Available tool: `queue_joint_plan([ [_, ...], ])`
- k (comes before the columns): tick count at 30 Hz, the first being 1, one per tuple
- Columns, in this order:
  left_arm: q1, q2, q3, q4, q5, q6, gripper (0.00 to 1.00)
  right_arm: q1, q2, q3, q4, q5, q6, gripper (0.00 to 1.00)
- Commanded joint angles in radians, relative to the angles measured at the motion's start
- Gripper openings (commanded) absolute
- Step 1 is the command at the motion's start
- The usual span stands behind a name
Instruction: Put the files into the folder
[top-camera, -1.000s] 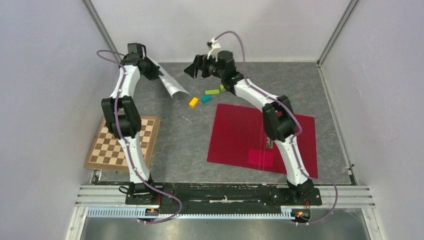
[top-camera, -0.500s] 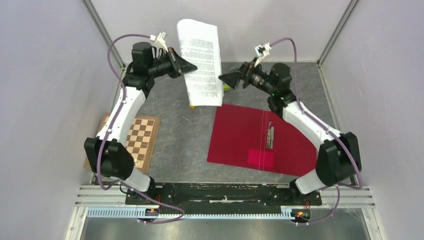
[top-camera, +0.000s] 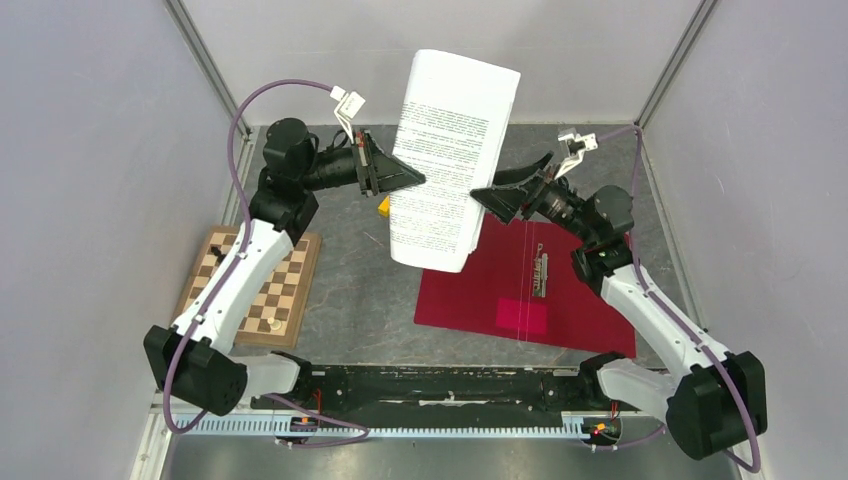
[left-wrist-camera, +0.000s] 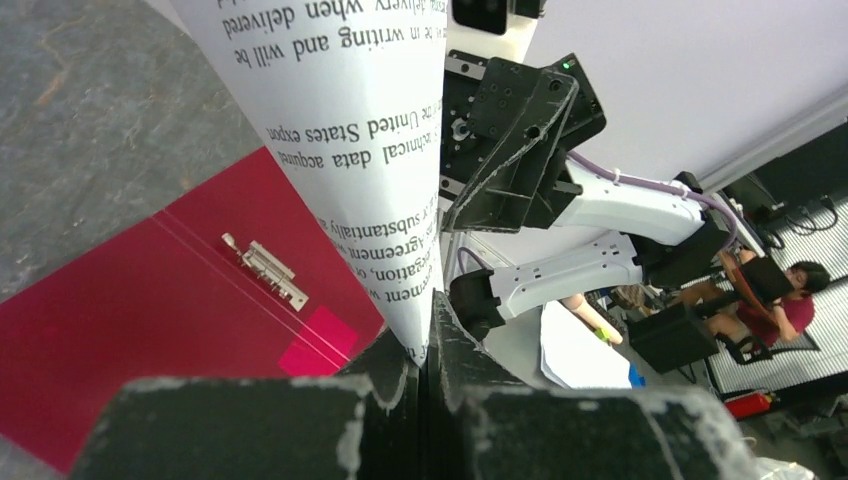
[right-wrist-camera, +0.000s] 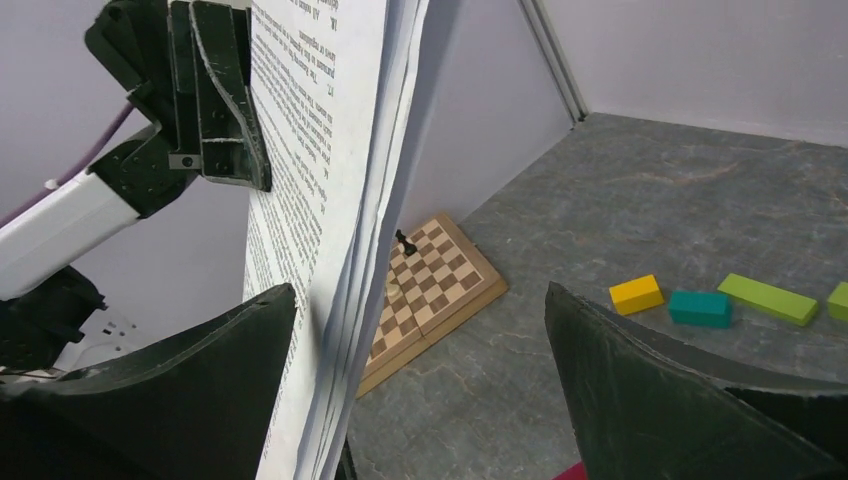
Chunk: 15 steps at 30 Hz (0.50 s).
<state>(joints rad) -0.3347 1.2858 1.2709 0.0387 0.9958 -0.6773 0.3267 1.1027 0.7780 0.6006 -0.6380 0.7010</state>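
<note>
My right gripper brings its wide fingers together onto the stack's loose edge (top-camera: 492, 172) (right-wrist-camera: 352, 300) next, since the sheets already stand between the two fingers, nearer to one of them.
The files (top-camera: 450, 160) are a stack of white printed sheets held upright in the air, their lower end hanging over the folder's left part. My left gripper (top-camera: 405, 178) is shut on their left edge; its wrist view shows the sheets (left-wrist-camera: 350, 120) pinched between the fingertips (left-wrist-camera: 425, 340). My right gripper (top-camera: 490, 197) is open at the right edge. In its own view the stack (right-wrist-camera: 320, 200) stands between the wide jaws (right-wrist-camera: 418, 290), close to the left finger. The red folder (top-camera: 580, 300) lies open and flat, its metal clip (top-camera: 540, 275) showing, and it (left-wrist-camera: 150, 330) lies below the sheets.
A wooden chessboard (top-camera: 255, 285) with a small piece on it lies at the left. Yellow (right-wrist-camera: 636, 293), teal (right-wrist-camera: 700, 307) and green (right-wrist-camera: 765, 298) blocks sit on the grey table behind the folder. Walls close in the left, right and back.
The left arm lifted the files off the table and carried them right, over the folder's left part. The right arm swung right and toward the front and brought its open jaws around the stack's right edge.
</note>
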Motion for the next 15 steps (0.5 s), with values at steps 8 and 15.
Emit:
queue_joint_plan([
  [8,-0.069,0.005,-0.042,0.165,0.063,-0.078,0.02,-0.003,-0.075,-0.09,0.305,-0.039,0.224,0.95],
  [15,-0.09,0.036,-0.049,0.167,0.056,-0.078,0.02,-0.003,-0.086,-0.063,0.2,0.0,0.158,0.75],
])
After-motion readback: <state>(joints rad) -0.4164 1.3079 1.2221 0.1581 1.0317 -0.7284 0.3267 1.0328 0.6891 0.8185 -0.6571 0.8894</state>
